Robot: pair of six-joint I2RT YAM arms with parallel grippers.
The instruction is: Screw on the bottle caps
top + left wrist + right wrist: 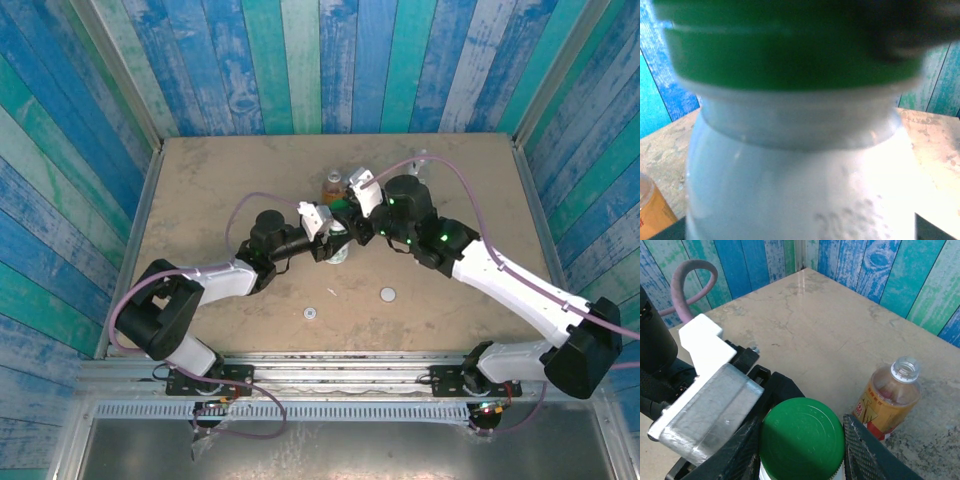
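Observation:
Open tabletop beside the amber bottle lies outward and below, so my right gripper will next carry the capped bottle outward, lower it and release the green cap.
A white bottle point(790, 190) is held up above mid-table, very close in the left wrist view, with the dark green cap point(802, 437) on its neck. My right gripper point(802, 440) is shut on that green cap, one finger point(865, 450) pressed against each side. My left gripper point(335, 238) reaches in from the left, its fingers beside the bottle's body; whether they press on it is hidden. The amber bottle point(887, 400) stands uncapped just behind. A white cap point(387, 295) and a smaller pale cap point(312, 313) lie loose on the table nearer the arm bases.
A slim clear bottle point(420, 160) stands at the back right of the tan table point(200, 200). Blue-green plank walls close in three sides. The left wrist's camera block point(705, 400) sits close beside the green cap.

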